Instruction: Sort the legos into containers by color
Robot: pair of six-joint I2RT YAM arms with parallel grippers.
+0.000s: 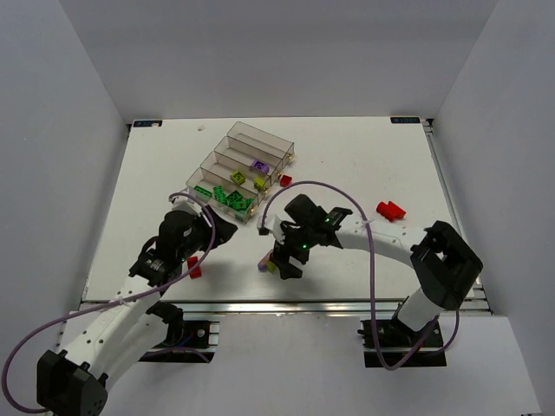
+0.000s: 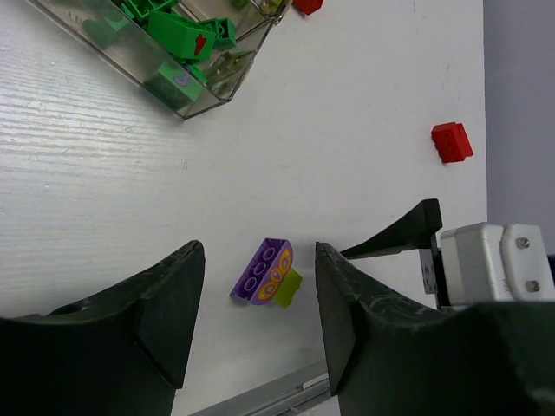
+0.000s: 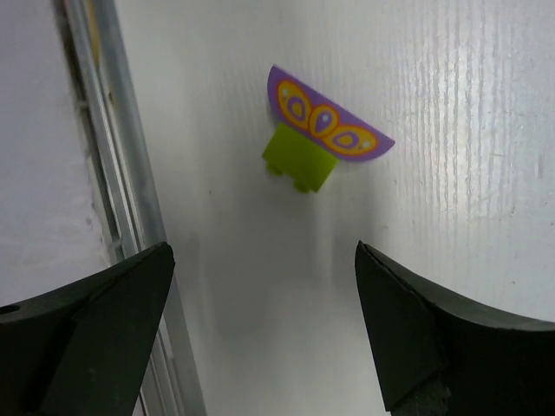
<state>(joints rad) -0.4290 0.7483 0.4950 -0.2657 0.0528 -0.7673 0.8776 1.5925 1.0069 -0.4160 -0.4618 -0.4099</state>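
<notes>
My right gripper will go down and to the left in the top view, turning to match the slanted lime brick (image 3: 299,158), which lies below it on that side.
The stepped tray of four clear bins (image 1: 225,148) stands at mid-table; green bricks (image 1: 227,198) fill its nearest bin, two lime ones lie in the second and a purple one (image 1: 258,165) in the third. A purple half-round brick (image 3: 328,128) lies on the table against a small lime brick (image 3: 299,159) near the front edge. My right gripper (image 3: 260,321) is open and empty just short of them. My left gripper (image 2: 258,321) is open and empty, with the same purple brick (image 2: 263,271) and lime brick (image 2: 288,289) ahead between its fingers.
Two red bricks (image 1: 390,210) lie at the right, one red brick (image 1: 285,180) beside the tray, and two red bricks (image 1: 194,267) by the left arm. The table's metal front rail (image 3: 113,173) runs close to the right gripper.
</notes>
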